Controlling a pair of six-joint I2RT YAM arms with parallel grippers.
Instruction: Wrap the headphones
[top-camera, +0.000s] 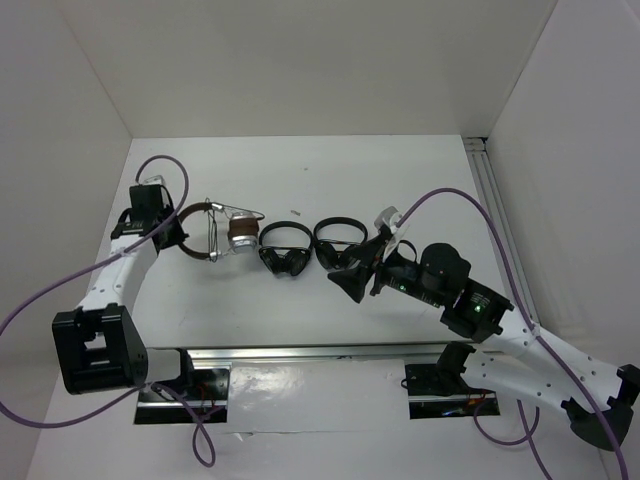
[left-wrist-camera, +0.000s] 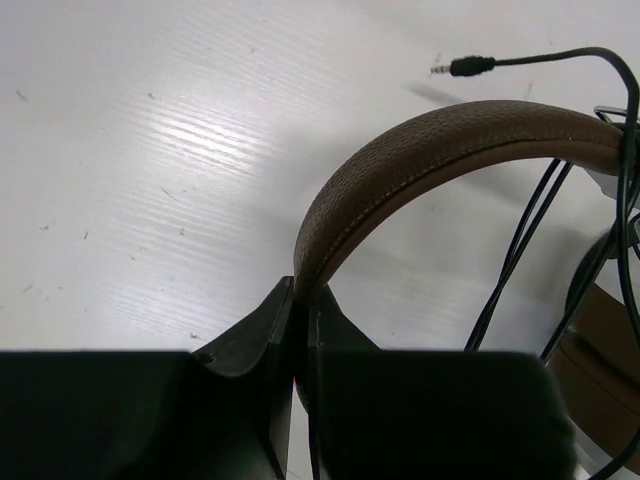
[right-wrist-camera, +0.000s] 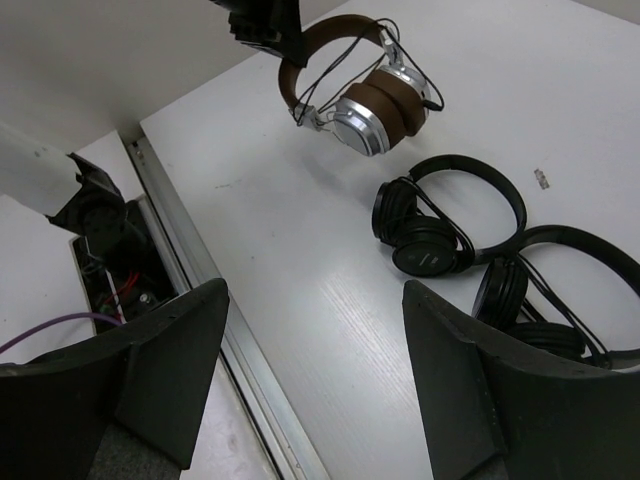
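Note:
Next, my left gripper lowers and draws back to let go of the raised headband on the bare tabletop, since that spot lies below it and toward my base.
The headphones (top-camera: 215, 235), brown-banded with silver cups (right-wrist-camera: 365, 115), hang above the table's left. My left gripper (top-camera: 172, 222) is shut on the brown headband (left-wrist-camera: 420, 150), which rises from between the fingers (left-wrist-camera: 270, 320) in the left wrist view. Its thin dark cable (left-wrist-camera: 520, 240) hangs loosely across the band, and the plug (left-wrist-camera: 462, 67) dangles free above the table. My right gripper (top-camera: 362, 272) hovers open near the table's middle with nothing between its fingers (right-wrist-camera: 450, 360), apart from the headphones.
Two smaller all-black headphones (top-camera: 285, 250) (top-camera: 340, 238) lie side by side in the middle of the table; the right gripper hangs beside the nearer pair (right-wrist-camera: 540, 300). A metal rail (top-camera: 320, 352) runs along the near edge. White walls enclose the table.

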